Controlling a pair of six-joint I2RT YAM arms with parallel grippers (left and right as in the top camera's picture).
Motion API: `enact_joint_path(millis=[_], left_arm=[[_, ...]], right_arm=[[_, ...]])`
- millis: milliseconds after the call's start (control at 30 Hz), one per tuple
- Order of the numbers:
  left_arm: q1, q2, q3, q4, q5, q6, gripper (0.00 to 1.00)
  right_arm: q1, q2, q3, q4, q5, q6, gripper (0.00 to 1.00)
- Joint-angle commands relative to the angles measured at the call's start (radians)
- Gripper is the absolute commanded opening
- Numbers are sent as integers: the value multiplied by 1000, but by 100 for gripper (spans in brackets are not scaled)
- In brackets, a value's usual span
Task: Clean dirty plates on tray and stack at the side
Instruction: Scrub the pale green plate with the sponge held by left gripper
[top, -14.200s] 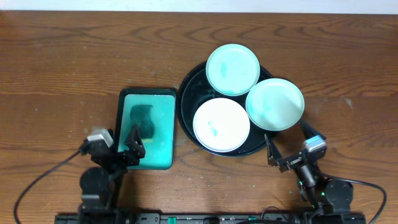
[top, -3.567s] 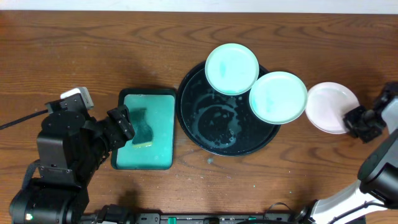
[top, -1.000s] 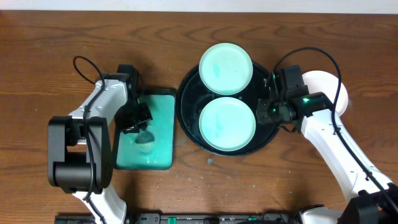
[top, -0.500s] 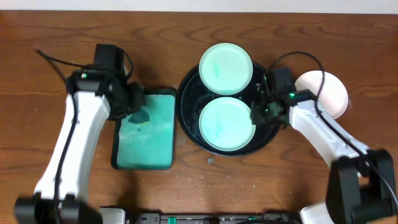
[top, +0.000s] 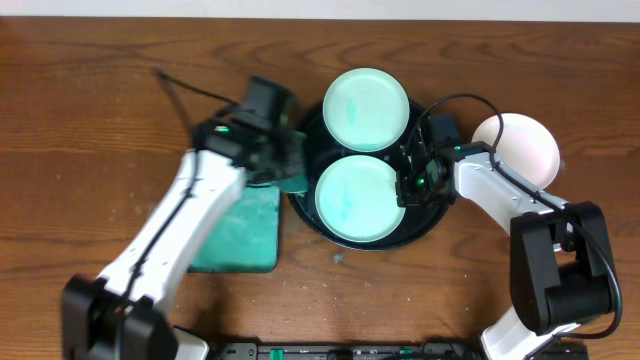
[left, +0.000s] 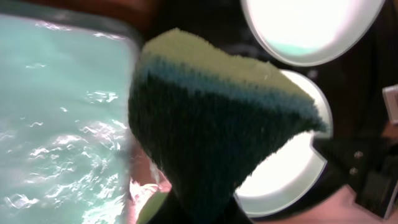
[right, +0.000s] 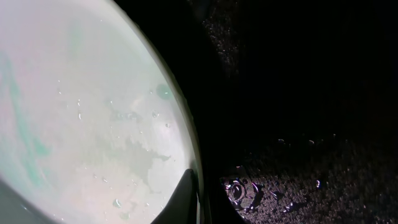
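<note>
The near plate still has teal smears to wipe. My left gripper needs to move the sponge (left: 211, 124) down across that plate, then over the teal tray (left: 62, 121), and then let it go.
Two pale mint plates lie on the black tray (top: 428, 216). The far plate (top: 366, 110) and the near plate (top: 358, 200) both show teal smears. My right gripper (top: 405, 186) is shut on the near plate's right rim. In the right wrist view a dark finger (right: 182, 198) lies over the smeared plate (right: 87, 118) and the rim is pinched. My left gripper (top: 287, 170) is shut on a dark green sponge (left: 211, 124) with a yellow back, at the tray's left edge beside the near plate (left: 292, 171). A third, white plate (top: 520, 148) rests on the table right of the tray.
A teal rectangular tray (top: 235, 240) holding teal liquid (left: 62, 124) sits left of the black tray, partly under my left arm. Water drops (right: 239, 190) bead on the black tray floor. Cables trail from both arms over the wooden table (top: 100, 100).
My left arm swung right with the sponge, from over the teal tray to the black tray's left edge. My right gripper closed on the near plate's rim.
</note>
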Motion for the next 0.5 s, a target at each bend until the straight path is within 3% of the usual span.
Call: enact_joint_path(millis=[0, 133, 233, 333, 467], left_arm=[[-88, 130, 6, 106, 71, -119, 7], [-148, 317, 6, 326, 325, -146, 7], [-166, 410, 6, 389, 348, -179, 7], [-163, 473, 6, 346, 237, -181, 7], [-148, 468, 23, 147, -19, -240, 7]], right_arm=[[8, 37, -8, -19, 31, 6, 1], [8, 37, -8, -32, 35, 2, 1], [8, 37, -8, -33, 34, 2, 1], [8, 37, -8, -38, 34, 2, 1], [8, 37, -8, -37, 34, 3, 1]])
